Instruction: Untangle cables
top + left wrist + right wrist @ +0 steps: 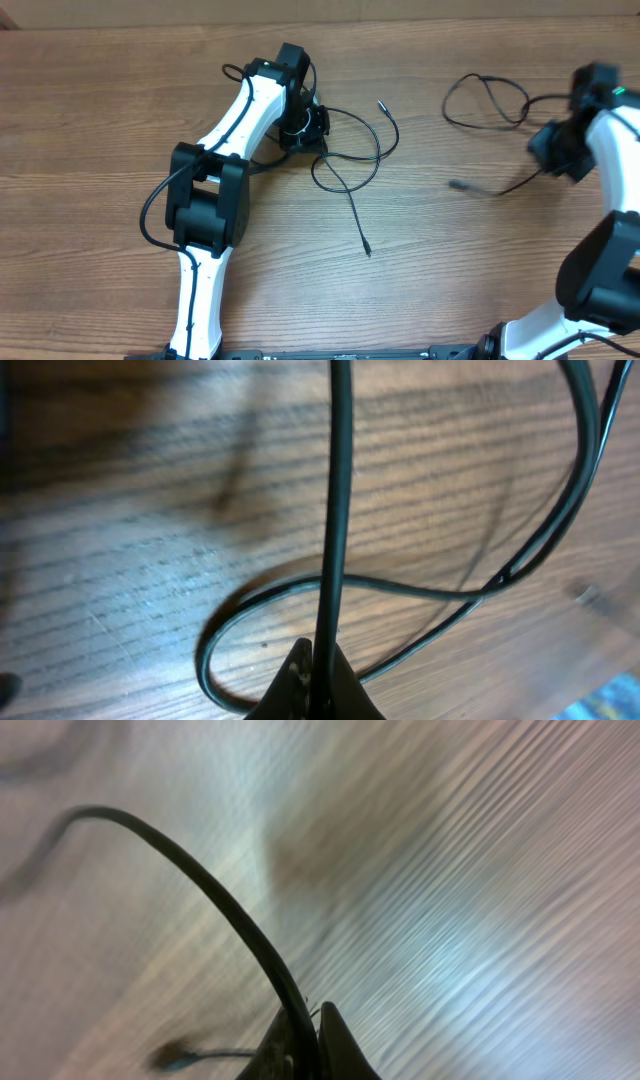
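Note:
The right gripper draws its cable to the right in the overhead view next, farther from the other, and releases it, since bare wood lies there.
Two thin black cables lie on the wooden table. One cable loops at centre, its plug ends at the upper middle and lower middle. My left gripper is shut on this cable; the left wrist view shows it pinched between the fingertips, the cord running straight up and a loop on the wood. The other cable loops at upper right, its plug end blurred. My right gripper is shut on it; the right wrist view shows the cord clamped at the fingertips.
The white left arm crosses the left middle of the table. The right arm stands along the right edge. The table's far edge runs along the top.

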Motion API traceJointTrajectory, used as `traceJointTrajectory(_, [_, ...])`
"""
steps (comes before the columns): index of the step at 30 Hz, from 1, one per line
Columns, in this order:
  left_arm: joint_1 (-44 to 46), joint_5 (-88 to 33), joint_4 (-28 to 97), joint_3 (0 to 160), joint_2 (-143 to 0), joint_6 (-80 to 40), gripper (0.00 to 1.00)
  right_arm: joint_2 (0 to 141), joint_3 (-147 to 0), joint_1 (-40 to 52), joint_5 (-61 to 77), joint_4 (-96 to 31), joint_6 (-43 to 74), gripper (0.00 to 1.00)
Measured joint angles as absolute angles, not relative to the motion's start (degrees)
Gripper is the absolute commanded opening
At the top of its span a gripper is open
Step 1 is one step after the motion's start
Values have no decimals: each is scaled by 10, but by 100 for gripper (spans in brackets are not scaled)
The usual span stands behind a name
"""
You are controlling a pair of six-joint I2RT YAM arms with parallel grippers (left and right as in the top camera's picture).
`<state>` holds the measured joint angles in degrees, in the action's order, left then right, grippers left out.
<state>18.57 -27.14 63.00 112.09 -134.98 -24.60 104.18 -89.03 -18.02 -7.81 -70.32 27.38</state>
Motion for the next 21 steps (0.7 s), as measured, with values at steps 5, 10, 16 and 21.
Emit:
traceJointTrajectory(5, [188,-269,637,1121,-1350,-220,4,1041,-1013,-224,-135,-747,272,4])
traceJointTrajectory(10, [188,-269,635,1121,-1348,-205,4,1041,-1067,-250,-151,-755,268,48])
traceJointTrajectory(16, [191,-267,606,1120,-1311,-176,4,1041,-1067,-250,-51,-762,210,72])
traceJointTrajectory(21, [203,-264,572,1119,-1227,-143,4,1041,-1067,-250,59,-769,154,86])
